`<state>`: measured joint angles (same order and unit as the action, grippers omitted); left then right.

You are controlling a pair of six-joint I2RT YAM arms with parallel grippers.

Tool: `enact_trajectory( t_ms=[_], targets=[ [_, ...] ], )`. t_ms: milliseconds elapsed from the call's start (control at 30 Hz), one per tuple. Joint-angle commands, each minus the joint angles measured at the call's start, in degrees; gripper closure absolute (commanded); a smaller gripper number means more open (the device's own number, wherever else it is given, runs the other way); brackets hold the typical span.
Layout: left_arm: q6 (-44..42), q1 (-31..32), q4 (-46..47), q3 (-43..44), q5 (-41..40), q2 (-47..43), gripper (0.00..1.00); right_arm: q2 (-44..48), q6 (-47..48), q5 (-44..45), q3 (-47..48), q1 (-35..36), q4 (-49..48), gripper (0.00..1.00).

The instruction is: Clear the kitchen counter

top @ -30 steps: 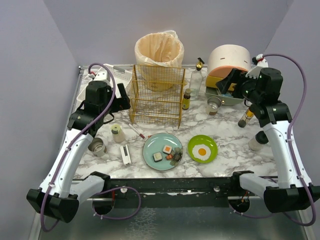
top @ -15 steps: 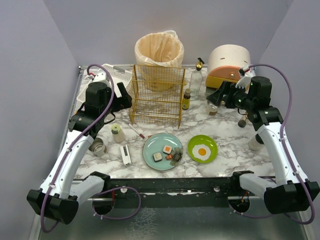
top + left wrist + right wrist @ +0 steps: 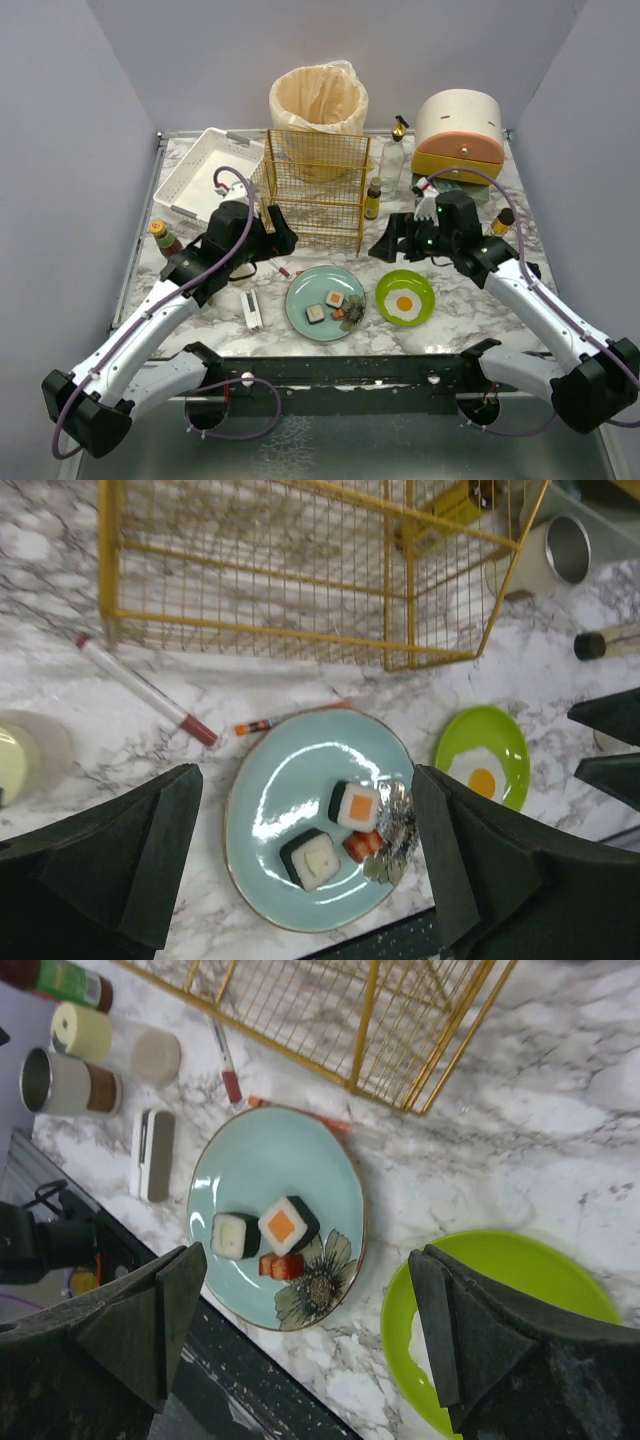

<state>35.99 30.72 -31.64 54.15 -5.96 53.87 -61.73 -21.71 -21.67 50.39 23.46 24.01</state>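
I should next move my right gripper back and down toward the blue plate (image 3: 312,288), onto the plate's rim by the green plate, because the bare marble there leaves room for a finger.
The kitchen counter (image 3: 455,322) is white marble with grey veins. A light blue plate (image 3: 312,288) with sushi pieces (image 3: 335,298) sits at its front middle, and a green plate (image 3: 419,285) with a fried egg lies to its right. My left gripper (image 3: 283,241) is open and empty, hovering just left of and above the blue plate (image 3: 290,800). My right gripper (image 3: 384,247) is open and empty, above the gap between the blue plate (image 3: 265,1175) and the green plate (image 3: 520,1290). Neither gripper touches anything.
A yellow wire rack (image 3: 312,190) stands mid-counter, with a lined bin (image 3: 318,100) behind it. A white slotted tray (image 3: 205,172) is at back left and a small chest of drawers (image 3: 458,135) at back right. Bottles (image 3: 372,200), a sauce bottle (image 3: 163,238), a white case (image 3: 252,310) and pens (image 3: 145,690) lie around.
Both arms have swung inward and forward. The left gripper moved from beside the rack toward the blue plate. The right moved from the chest of drawers to near the green plate.
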Motion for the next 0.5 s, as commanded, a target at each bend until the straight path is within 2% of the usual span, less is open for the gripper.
enact_trajectory(
  t_ms=[0,300,467],
  targets=[
    [7.4,7.0,0.6,-4.9,-4.2,-2.4,0.07,-0.1,-5.2,5.1,-3.5,5.1,-5.4,0.09],
    [16.0,20.3,2.5,-13.3,-9.6,-2.2,0.08,-0.4,-11.8,10.5,-11.5,10.3,-10.3,0.18],
    [18.5,22.5,3.4,-16.3,-11.0,-0.8,0.08,-1.5,-13.6,10.8,-14.3,10.4,-13.4,0.25]
  ],
)
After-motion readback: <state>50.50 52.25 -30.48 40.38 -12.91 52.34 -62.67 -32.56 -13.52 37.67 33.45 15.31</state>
